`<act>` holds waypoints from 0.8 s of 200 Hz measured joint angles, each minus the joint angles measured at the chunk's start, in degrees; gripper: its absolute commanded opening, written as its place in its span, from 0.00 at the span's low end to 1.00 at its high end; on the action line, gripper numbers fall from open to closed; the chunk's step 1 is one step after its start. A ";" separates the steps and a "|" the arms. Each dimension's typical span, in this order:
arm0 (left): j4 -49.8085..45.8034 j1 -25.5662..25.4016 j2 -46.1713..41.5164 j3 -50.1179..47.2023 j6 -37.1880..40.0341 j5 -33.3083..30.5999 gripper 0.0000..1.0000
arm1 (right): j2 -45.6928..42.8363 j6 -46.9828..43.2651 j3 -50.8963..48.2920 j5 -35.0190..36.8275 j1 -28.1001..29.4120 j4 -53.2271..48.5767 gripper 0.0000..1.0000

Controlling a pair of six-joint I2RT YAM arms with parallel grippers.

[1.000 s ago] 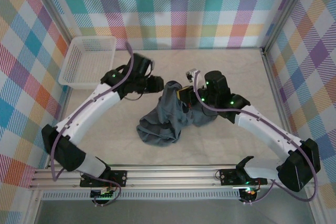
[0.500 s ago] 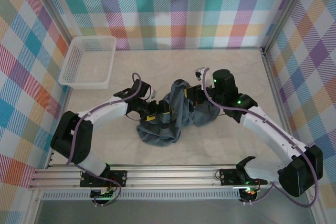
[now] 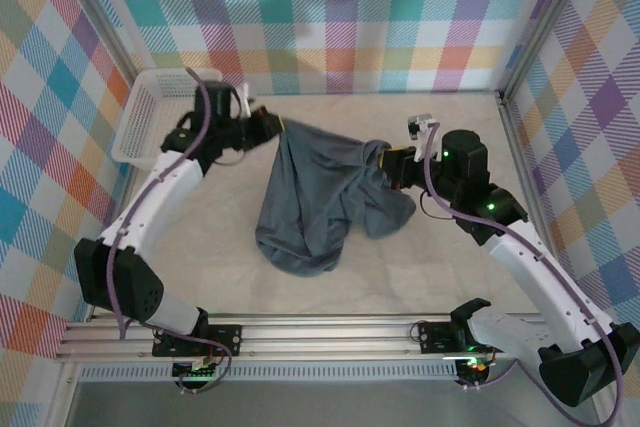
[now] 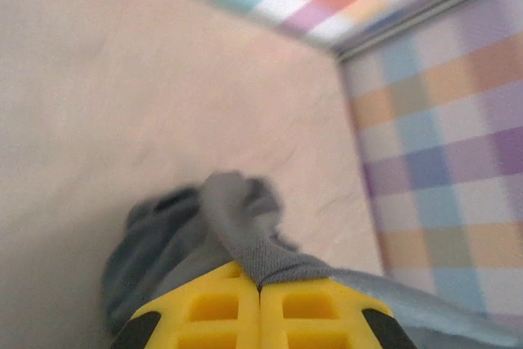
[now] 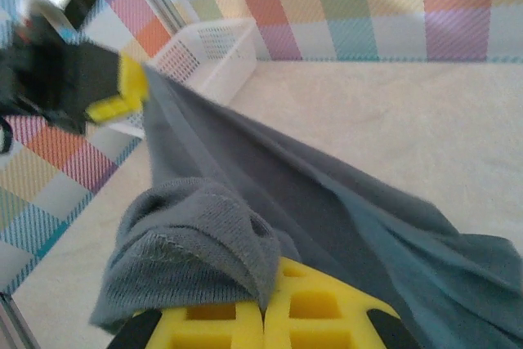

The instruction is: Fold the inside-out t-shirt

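Observation:
The cloth hangs between both grippers, so my right gripper must next lift, then lower back toward the bare table by the shirt [image 3: 374, 245] and release the ribbed hem.
The dark slate-grey inside-out t-shirt [image 3: 320, 197] hangs stretched between both grippers, its lower part bunched on the table near the middle. My left gripper [image 3: 272, 128] is at the back left beside the basket, shut on a fold of the shirt's edge [image 4: 245, 234]; its yellow fingers [image 4: 212, 308] meet with fabric pinched between them. My right gripper [image 3: 388, 161] sits right of centre, shut on a ribbed, hemmed edge of the shirt [image 5: 204, 243]. From the right wrist, the cloth runs taut up to the left gripper [image 5: 122, 91].
A white lattice basket [image 3: 150, 97] stands in the back left corner, partly behind the left arm, and shows as the basket [image 5: 212, 51] from the right wrist. Checked walls with metal rails close the table at back and sides. Bare table lies in front of the shirt.
My left gripper dipped onto the heaped shirt, shut on it and pulled it up and back-left toward the basket. The right gripper moved right. The shirt went from a bunch to a stretched sheet.

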 measured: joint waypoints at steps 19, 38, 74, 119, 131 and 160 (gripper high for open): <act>-5.92 0.39 -1.25 7.19 1.88 -0.09 0.00 | 0.42 -0.04 2.93 0.42 0.00 -0.66 0.00; -14.01 0.85 3.15 23.76 6.19 -1.64 0.00 | 2.38 -0.26 8.90 1.11 0.00 -0.31 0.00; -19.39 1.31 2.54 37.38 12.00 -1.66 0.00 | 1.99 -1.11 14.29 0.13 0.00 1.88 0.00; -20.63 1.38 -2.21 25.97 13.09 0.46 0.00 | -1.51 -0.11 8.09 -1.95 0.04 -0.66 0.00; -20.65 1.38 -2.78 21.84 13.09 2.01 0.00 | -2.62 0.44 5.86 -2.99 0.02 -2.45 0.00; -20.72 1.38 -3.52 17.55 14.40 3.87 0.00 | -4.70 0.74 4.04 -7.78 -0.02 -6.01 0.00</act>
